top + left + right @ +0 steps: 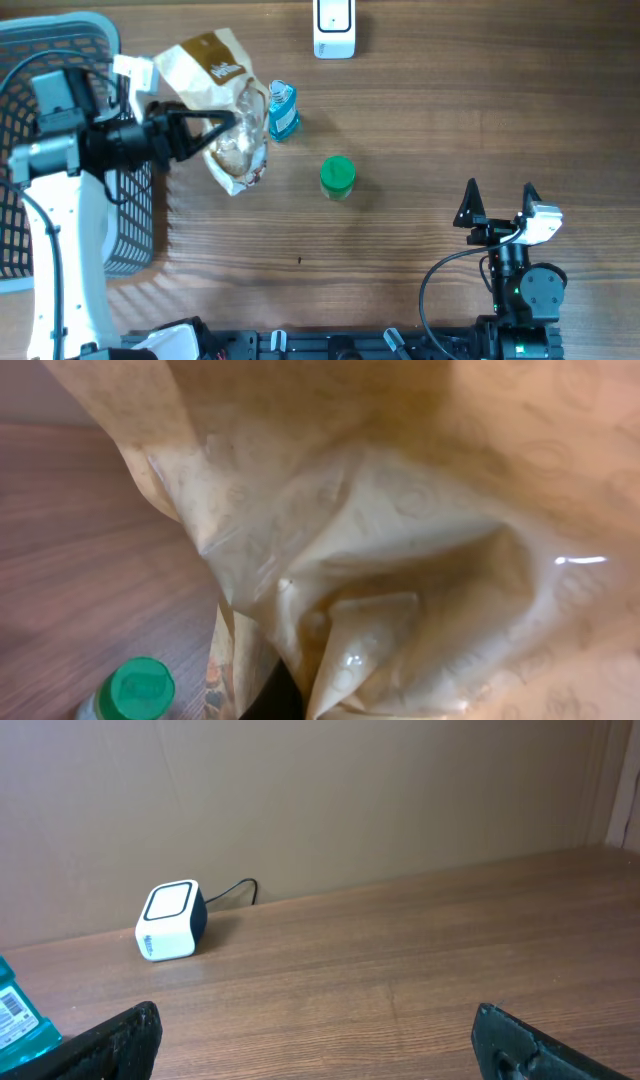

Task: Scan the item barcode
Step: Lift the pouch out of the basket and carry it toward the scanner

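The robot needs to lower its left gripper back and to the right in the overhead view and let go of the bag [222, 100] there, because the tabletop [292, 228] beside the jar with the green cap is clear.
A tan paper-and-plastic snack bag [222, 100] is held up crumpled in the air left of centre, and my left gripper [222, 128] is shut on its clear lower part. In the left wrist view the bag [420, 540] fills nearly the whole frame and hides the fingers, apart from a dark sliver at the bottom edge. The white barcode scanner [334, 28] stands at the table's far edge, and in the right wrist view the scanner [170, 920] sits by the back wall. My right gripper [498, 203] rests at the near right, open, with nothing between its fingers [122, 1040].
A blue bottle [283, 110] lies just right of the bag. A green-capped jar [337, 177] stands near the centre and also shows as a green cap [140, 688]. A grey mesh basket [40, 60] fills the left edge under my left arm.
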